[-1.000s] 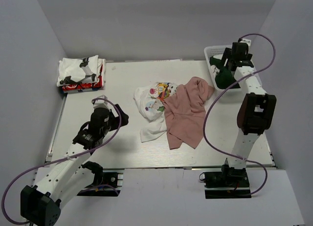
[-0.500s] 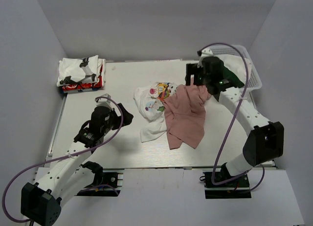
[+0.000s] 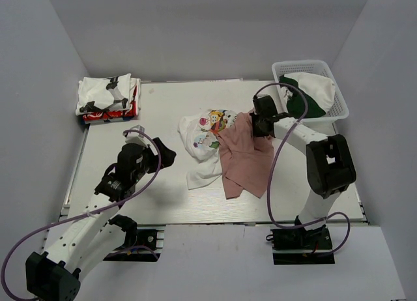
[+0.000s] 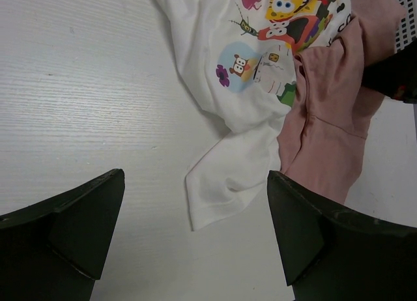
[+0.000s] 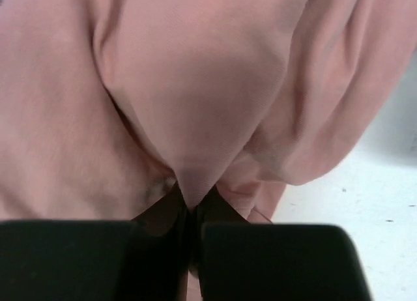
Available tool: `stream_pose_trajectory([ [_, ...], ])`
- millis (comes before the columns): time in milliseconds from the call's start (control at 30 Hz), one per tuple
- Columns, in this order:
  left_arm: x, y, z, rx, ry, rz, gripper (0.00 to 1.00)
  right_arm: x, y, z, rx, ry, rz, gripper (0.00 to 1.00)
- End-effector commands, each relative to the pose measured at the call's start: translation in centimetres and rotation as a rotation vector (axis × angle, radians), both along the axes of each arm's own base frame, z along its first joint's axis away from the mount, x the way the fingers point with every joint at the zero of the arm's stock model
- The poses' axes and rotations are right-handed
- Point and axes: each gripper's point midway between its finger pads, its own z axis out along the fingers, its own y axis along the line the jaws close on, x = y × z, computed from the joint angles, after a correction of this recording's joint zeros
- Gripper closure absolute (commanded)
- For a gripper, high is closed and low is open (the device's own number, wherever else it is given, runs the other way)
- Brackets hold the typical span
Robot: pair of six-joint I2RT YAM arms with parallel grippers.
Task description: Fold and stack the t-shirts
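My right gripper lifts the pink t-shirt outward over the white mesh basket next, then lowers it in, since it overlaps the white printed one.
A dusty pink t-shirt (image 3: pixel 246 159) lies crumpled mid-table, overlapping a white t-shirt with coloured cartoon print (image 3: pixel 203 139). My right gripper (image 3: pixel 259 125) is shut on a fold of the pink t-shirt (image 5: pixel 195 105) at its far edge. My left gripper (image 3: pixel 164 153) hovers open to the left of the white t-shirt (image 4: pixel 225 73), whose sleeve tip lies just beyond its fingers (image 4: pixel 78 229). Folded white-with-black-patches t-shirt (image 3: pixel 105 94) sits on a red one (image 3: pixel 104 115) at the far left. A dark green t-shirt (image 3: pixel 296 102) lies in the basket.
The white mesh basket (image 3: pixel 339 99) stands at the far right corner, holding the green and a white garment (image 3: pixel 316 89). Grey walls enclose the table on three sides. The right arm's purple cable (image 3: pixel 277 157) loops over the table's right part.
The right arm swung from the basket down to the pink t-shirt's far edge and shut on a fold of it. The left arm barely moved.
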Motion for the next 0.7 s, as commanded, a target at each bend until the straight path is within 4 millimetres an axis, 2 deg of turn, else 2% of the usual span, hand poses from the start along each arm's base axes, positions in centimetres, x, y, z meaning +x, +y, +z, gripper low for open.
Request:
stream_pose_trajectory([
  [0,0.3,0.4,0.4,0.012,0.001,0.026,0.0,1.9,1.4,7.4,0.087,-0.194,0.027,1.0],
  [33,0.3,0.4,0.4,0.012,0.001,0.026,0.0,1.8,1.7,10.2,0.119,-0.258,0.043,1.0],
  [67,0.3,0.4,0.4,0.012,0.001,0.026,0.0,2.0,2.0,14.0,0.151,-0.346,0.073,1.0],
  [100,0.3,0.4,0.1,0.017,0.011,0.026,0.0,1.9,1.9,15.7,0.168,-0.388,0.079,1.0],
  [133,0.3,0.4,0.1,0.017,0.011,0.026,0.0,1.4,2.2,20.6,0.222,-0.501,0.105,1.0],
  [200,0.4,0.5,-0.1,0.025,0.018,0.034,0.0,1.4,1.9,25.1,0.243,-0.611,0.119,1.0],
  [233,0.5,0.5,-0.4,0.029,0.026,0.034,0.0,1.6,1.1,26.9,0.224,-0.669,0.094,1.0],
  [267,0.5,0.5,-0.4,0.029,0.026,0.034,0.0,1.4,0.8,29.6,0.235,-0.744,0.087,1.0],
  [300,0.4,0.5,-0.6,0.033,0.034,0.034,0.0,1.4,0.0,33.4,0.241,-0.824,0.063,1.0],
  [367,0.4,0.9,-1.1,0.051,0.051,0.05,0.0,1.6,-1.6,36.2,0.215,-0.892,-0.009,1.0],
  [400,0.4,0.9,-1.1,0.051,0.051,0.05,0.0,1.3,-2.3,39.6,0.214,-0.969,-0.03,1.0],
  [433,0.4,1.1,-0.9,0.058,0.05,0.063,0.0,1.5,-4.6,41.2,0.181,-1.027,-0.143,1.0],
  [467,0.5,1.3,-0.9,0.062,0.048,0.072,0.0,1.6,-5.8,42.1,0.157,-1.054,-0.192,1.0],
  [500,0.5,1.3,-0.9,0.062,0.048,0.072,0.0,1.2,-8.6,46.1,0.12,-1.179,-0.313,1.0],
  [533,0.5,1.3,-0.9,0.062,0.048,0.072,0.0,1.2,-9.2,47.2,0.109,-1.21,-0.343,1.0],
  [567,0.6,1.5,-0.9,0.067,0.045,0.081,0.0,0.7,-10.9,49.4,0.094,-1.262,-0.392,1.0],
  [600,0.7,1.7,-1.1,0.071,0.054,0.09,0.0,2.0,-11.3,49.8,0.057,-1.286,-0.413,1.0],
  [633,0.7,1.7,-1.1,0.071,0.054,0.09,0.0,0.8,-13.4,52.8,0.033,-1.351,-0.49,1.0],
  [667,0.7,1.9,-1.8,0.084,0.068,0.099,0.0,2.1,-14.1,52.7,-0.018,-1.35,-0.508,1.0],
])
